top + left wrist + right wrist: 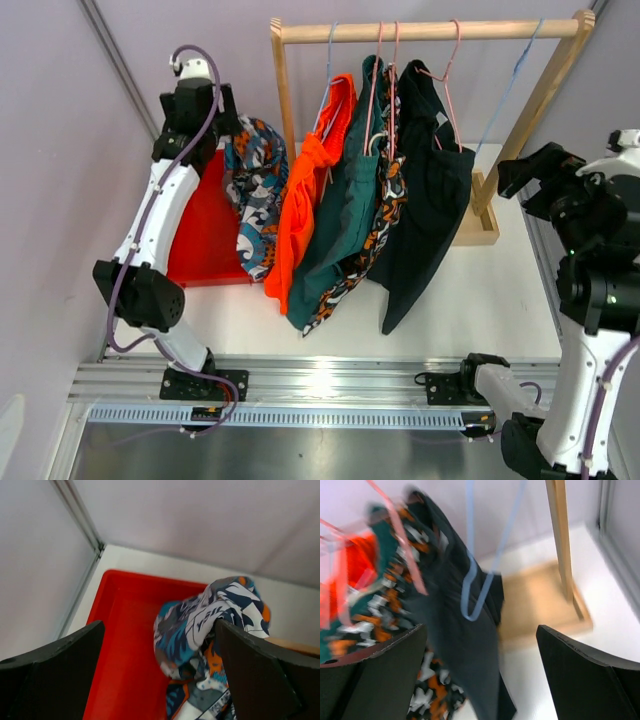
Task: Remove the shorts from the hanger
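The right gripper moves outward and to the left in the top view onto the navy shorts' pink hanger wire next, because the wire's near side hangs bare.
The blue-white print shorts [255,190] hang bunched beside the rack's left post, over the red bin's right edge. In the left wrist view they [200,620] lie between my left gripper's [157,630] wide-open fingers, touching the right finger. The left gripper [225,125] is up by the post. The orange shorts [305,200], teal shorts [340,220], orange-black-white print shorts [375,235] and navy shorts [430,200] hang on hangers from the rail. My right gripper [520,175] is open and empty to the right of the navy shorts [465,640]; it also shows in the right wrist view [481,630].
A red bin [205,230] stands at the left, under the left arm. The wooden rack's rail [430,32] spans the back, and its base block [478,225] sits at the right. An empty blue hanger [515,70] hangs near the right post.
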Robot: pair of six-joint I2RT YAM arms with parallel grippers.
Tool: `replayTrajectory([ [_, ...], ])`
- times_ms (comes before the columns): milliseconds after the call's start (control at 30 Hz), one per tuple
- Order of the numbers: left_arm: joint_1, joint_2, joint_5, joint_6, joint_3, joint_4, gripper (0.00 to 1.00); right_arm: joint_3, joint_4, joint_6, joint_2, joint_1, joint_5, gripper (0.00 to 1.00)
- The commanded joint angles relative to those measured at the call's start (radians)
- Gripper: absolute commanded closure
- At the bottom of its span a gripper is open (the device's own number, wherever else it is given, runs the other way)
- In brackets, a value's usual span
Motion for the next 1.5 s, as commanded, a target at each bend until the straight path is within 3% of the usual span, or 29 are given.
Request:
replayTrajectory([
  [0,0.010,-0.104,-0.028,-0.081,-0.080,-0.022,0.01,0.091,0.016,0.018,0.003,-0.002,-0.031,0.01],
  [167,0.009,-0.337,0.018,-0.136,-0.304,0.024,0.01,0.178,0.105,0.083,0.098,-0.001,-0.232,0.01],
  [300,0.000,-0.530,0.054,-0.164,-0.505,0.004,0.01,0.230,0.180,0.119,0.196,0.013,-0.295,0.02],
  [567,-0.022,-0.773,0.141,-0.183,-0.750,-0.073,0.01,0.408,0.211,0.107,0.429,0.089,-0.289,0.05],
  [833,-0.033,-0.942,0.161,-0.176,-0.904,-0.047,0.01,0.503,0.193,0.067,0.584,0.251,-0.160,0.06],
  [1100,-0.034,-0.980,0.179,-0.175,-0.958,-0.004,0.01,0.482,0.191,0.059,0.634,0.295,-0.097,0.24],
  [1267,-0.034,-0.994,0.190,-0.178,-0.998,0.022,0.01,0.450,0.193,0.051,0.635,0.301,-0.077,0.52],
  [1367,-0.034,-0.986,0.193,-0.180,-0.999,0.024,0.01,0.450,0.183,0.044,0.640,0.300,-0.068,0.74],
  [1400,-0.036,-0.986,0.190,-0.178,-0.995,0.024,0.01,0.451,0.179,0.042,0.641,0.300,-0.065,0.95],
  [1467,-0.037,-0.985,0.182,-0.173,-0.978,0.019,0.01,0.453,0.179,0.038,0.641,0.300,-0.065,1.00],
])
